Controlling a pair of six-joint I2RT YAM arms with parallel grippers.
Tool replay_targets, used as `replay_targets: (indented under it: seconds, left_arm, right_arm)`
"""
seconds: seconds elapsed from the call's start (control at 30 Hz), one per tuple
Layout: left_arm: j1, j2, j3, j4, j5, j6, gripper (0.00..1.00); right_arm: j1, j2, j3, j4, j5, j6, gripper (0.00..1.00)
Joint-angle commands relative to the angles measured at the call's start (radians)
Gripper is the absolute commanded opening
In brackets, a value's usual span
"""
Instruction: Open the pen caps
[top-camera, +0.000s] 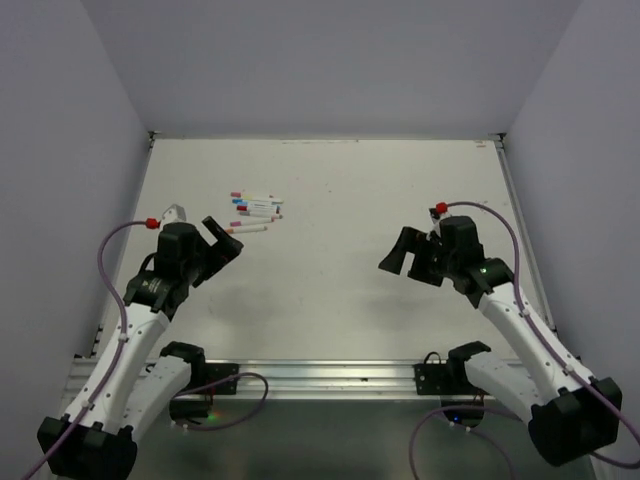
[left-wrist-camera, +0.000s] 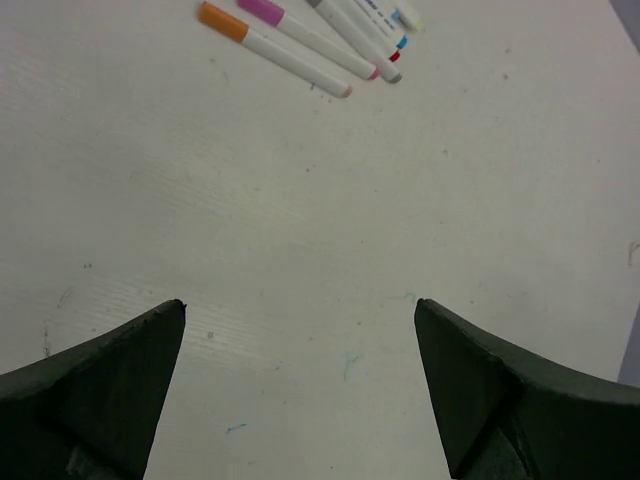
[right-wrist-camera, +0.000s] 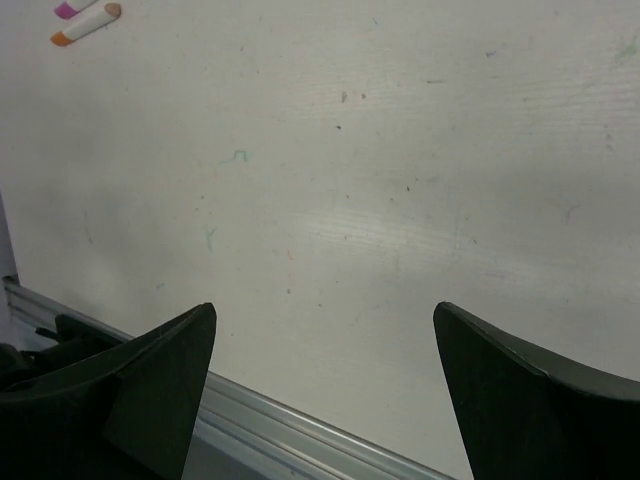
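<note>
I will move my left gripper outward and down onto the white body of the row's nearest pen, beside the orange cap.
Several white pens (top-camera: 256, 210) lie side by side at the back left of the table, each with a small coloured cap on its left end. In the left wrist view an orange cap (left-wrist-camera: 222, 20) and a pink cap (left-wrist-camera: 262, 10) sit on their pens (left-wrist-camera: 300, 62) at the top edge. My left gripper (top-camera: 226, 240) is open and empty, just short of the nearest pen; it also shows in the left wrist view (left-wrist-camera: 300, 310). My right gripper (top-camera: 397, 255) is open and empty at mid-right, far from the pens, and also shows in the right wrist view (right-wrist-camera: 325, 315). That view shows two pen ends (right-wrist-camera: 85, 25) at its top left corner.
The white table (top-camera: 330, 280) carries faint ink marks. An aluminium rail (right-wrist-camera: 300, 425) runs along its near edge, below my right gripper. Grey walls close in the left, back and right sides. Purple cables (top-camera: 110, 250) loop beside both arms.
</note>
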Motion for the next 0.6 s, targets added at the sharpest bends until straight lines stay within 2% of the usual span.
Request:
replay_targets:
  seconds: [0.0,0.1,0.27,0.3,0.37,0.4,0.43,0.5,0.57]
  left_arm:
    - [0.004,0.08,0.066,-0.065,-0.019,0.081,1.0]
    - [0.004,0.082,0.069,-0.034,-0.009,0.073,1.0]
    - [0.004,0.022,0.074,-0.073,-0.241,-0.011,1.0]
    - [0.004,0.023,0.061,-0.053,-0.256,-0.007,0.95]
    - [0.004,0.081,0.078,0.003,-0.255,0.036,0.85]
    - [0.004,0.118,0.093,0.004,-0.255,0.041,0.74]
    - [0.006,0.206,0.113,-0.003,-0.271,0.041,0.7]
    - [0.004,0.297,0.17,-0.037,-0.339,0.018,0.68]
    - [0.004,0.411,0.222,-0.037,-0.376,-0.003,0.71]
  right_arm:
    - [0.088,0.152,0.155,0.041,0.119,-0.078,0.94]
    - [0.186,0.335,0.284,0.09,0.128,-0.1,0.92]
    - [0.271,0.58,0.538,0.093,0.205,-0.149,0.9]
    - [0.276,0.634,0.571,0.082,0.202,-0.149,0.89]
    - [0.281,0.651,0.615,0.07,0.202,-0.126,0.88]
    - [0.282,0.646,0.609,0.076,0.206,-0.118,0.87]
    - [0.282,0.618,0.594,0.087,0.212,-0.1,0.87]
    - [0.287,0.567,0.525,0.122,0.231,-0.078,0.87]
    - [0.293,0.48,0.449,0.133,0.243,-0.052,0.87]
